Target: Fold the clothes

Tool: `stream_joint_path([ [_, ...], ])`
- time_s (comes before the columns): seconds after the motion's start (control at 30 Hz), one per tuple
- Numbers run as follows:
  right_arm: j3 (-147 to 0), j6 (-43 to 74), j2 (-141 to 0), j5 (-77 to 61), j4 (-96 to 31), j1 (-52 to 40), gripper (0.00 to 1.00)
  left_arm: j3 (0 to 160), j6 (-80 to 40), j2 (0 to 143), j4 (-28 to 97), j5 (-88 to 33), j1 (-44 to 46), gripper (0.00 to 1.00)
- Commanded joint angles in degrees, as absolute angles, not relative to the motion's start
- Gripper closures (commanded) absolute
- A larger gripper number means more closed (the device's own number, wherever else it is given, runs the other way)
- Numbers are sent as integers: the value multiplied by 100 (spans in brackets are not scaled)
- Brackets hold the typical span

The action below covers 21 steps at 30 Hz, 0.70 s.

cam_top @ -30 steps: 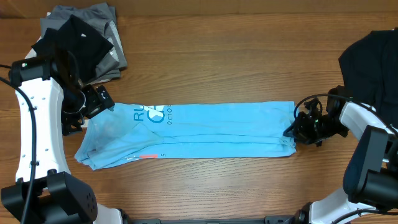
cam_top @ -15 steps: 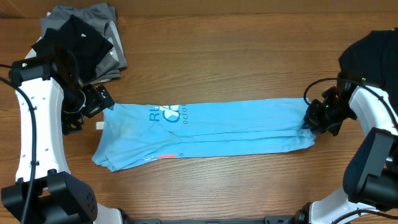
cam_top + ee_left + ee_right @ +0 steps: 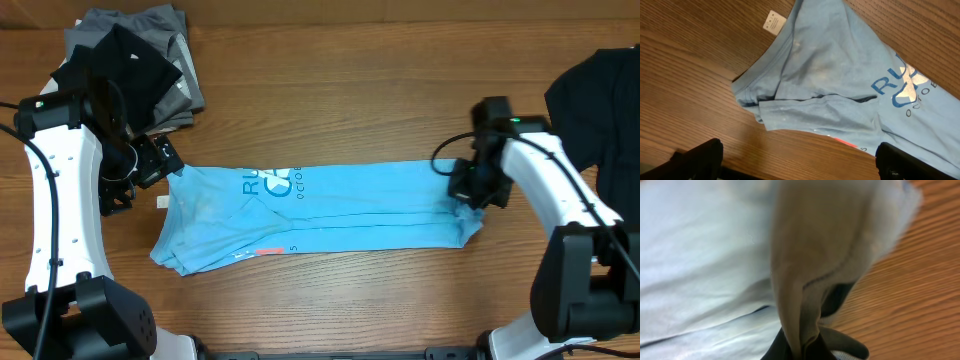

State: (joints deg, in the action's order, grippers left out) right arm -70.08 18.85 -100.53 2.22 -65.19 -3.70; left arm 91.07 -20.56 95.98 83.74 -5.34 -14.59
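The folded shirt still runs long. The shirt's pinched end goes to the left in the overhead view with my right gripper next, which releases it onto its plain blue part (image 3: pixel 405 212) (image 3: pixel 705 285).
The light sky-blue T-shirt (image 3: pixel 320 205) lies folded into a long strip across the middle of the table, collar end at the left, with white and dark lettering. My right gripper (image 3: pixel 470 192) is shut on the shirt's right end and lifts it; in the right wrist view the pinched cloth (image 3: pixel 805 280) rises from between the fingers. My left gripper (image 3: pixel 148 165) is open just above the collar end, holding nothing. In the left wrist view the collar (image 3: pixel 765 85) and white tag (image 3: pixel 772 22) lie ahead of the open fingers (image 3: pixel 795 162).
A pile of black and grey garments (image 3: pixel 135 65) sits at the back left corner. A black garment (image 3: pixel 600 95) lies at the right edge, behind my right arm. Bare wooden table (image 3: pixel 360 90) surrounds the shirt.
My right gripper pulled the shirt to the right, then swung back left over its right end, lifting that end. The shirt has shifted right on the table. My left arm stayed still.
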Motion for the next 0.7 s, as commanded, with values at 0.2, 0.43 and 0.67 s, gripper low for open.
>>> stream_joint_path([
  [0.2, -7085, 2272, -9887, 436, -6353, -1302, 96, 9067, -1929, 9513, 8361, -580, -1406, 0],
  [0.43, -6744, 2600, -9902, 399, -5972, -1846, 96, 9067, -1929, 9513, 8372, -578, -1406, 0],
  [0.67, -6663, 2687, -9902, 158, -5896, -2064, 89, 9067, -1929, 9513, 8372, -578, -1406, 0],
])
